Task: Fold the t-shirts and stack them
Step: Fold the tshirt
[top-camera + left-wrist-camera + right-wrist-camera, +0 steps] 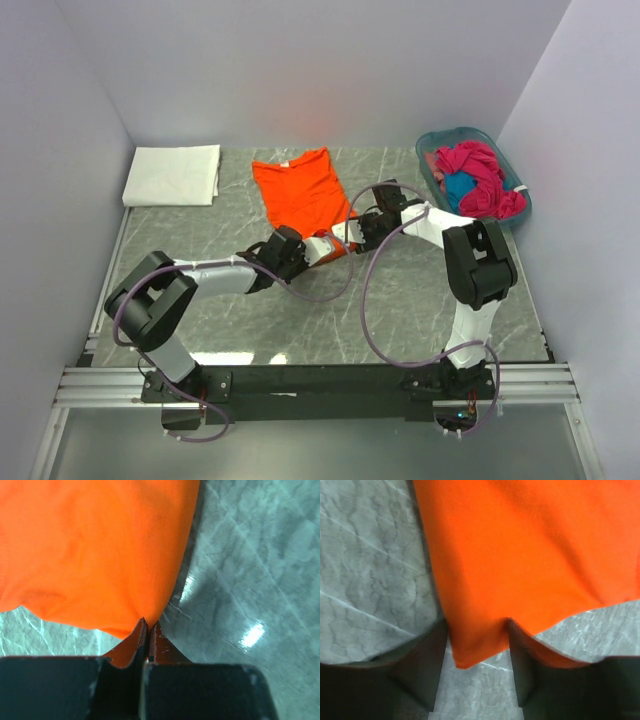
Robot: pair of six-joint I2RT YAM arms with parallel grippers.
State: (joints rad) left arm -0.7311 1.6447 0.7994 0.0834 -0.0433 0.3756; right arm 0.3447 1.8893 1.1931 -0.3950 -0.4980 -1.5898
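The orange t-shirt lies spread outward from its held hem, so my left gripper will rise, carry the hem outward toward the collar end (290,168) and release it.
The orange t-shirt (298,190) lies flat in the middle of the table, its near hem toward the arms. My left gripper (303,252) is at the shirt's near hem. In the left wrist view it (149,623) is shut on the hem of the orange t-shirt (95,550). My right gripper (347,234) is at the near right corner. In the right wrist view it (475,630) is open, with a corner of the orange t-shirt (520,555) lying between its fingers (432,655). A white folded t-shirt (172,175) lies at the far left.
A teal basket (466,132) at the far right holds a crumpled magenta t-shirt (482,172) and a blue one (458,189). White walls close in the grey marble table (330,320) on three sides. A purple cable (365,300) loops over the table.
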